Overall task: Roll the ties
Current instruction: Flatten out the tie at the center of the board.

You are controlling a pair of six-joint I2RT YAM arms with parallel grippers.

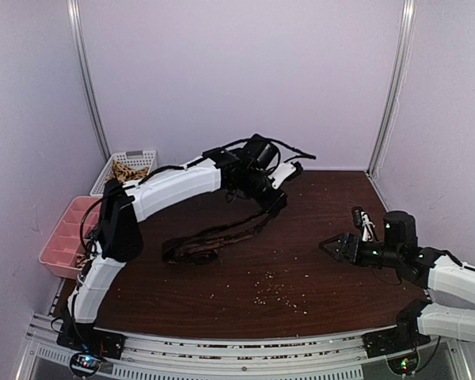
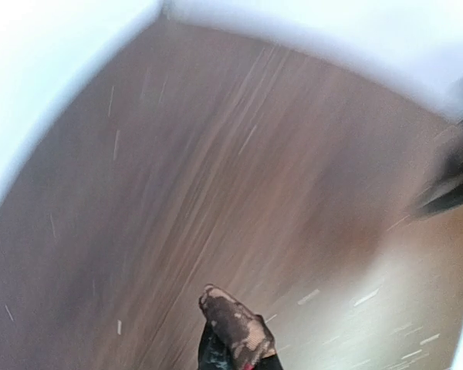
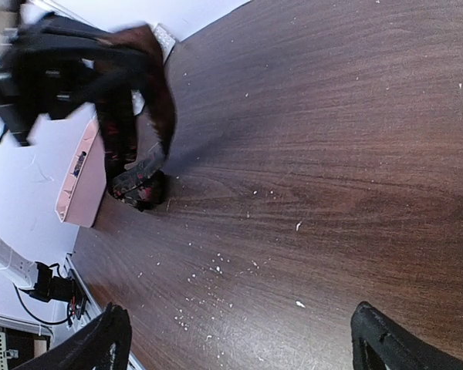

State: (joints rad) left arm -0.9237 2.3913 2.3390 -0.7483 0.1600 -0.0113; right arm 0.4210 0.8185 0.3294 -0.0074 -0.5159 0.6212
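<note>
My right gripper reaches left in the top view onto the tie's folded heap next, as the heap lies that way and the tie's far end is held.
A dark brown patterned tie (image 1: 222, 236) runs from a folded heap at the table's middle left up to my left gripper (image 1: 275, 196), which is shut on its far end and holds it above the back of the table. In the blurred left wrist view the tie's end (image 2: 235, 324) sticks out from the left gripper (image 2: 235, 361) at the bottom edge. My right gripper (image 1: 331, 245) is open and empty, low over the right side of the table. In the right wrist view its fingertips (image 3: 100, 347) stand wide apart, with the tie (image 3: 143, 181) far ahead.
A pink tray (image 1: 67, 229) sits at the left edge, with a white basket (image 1: 131, 162) of tan items behind it. Pale crumbs (image 1: 277, 294) lie scattered on the front middle of the dark wood table (image 1: 324, 206). The pink tray also shows in the right wrist view (image 3: 81, 181).
</note>
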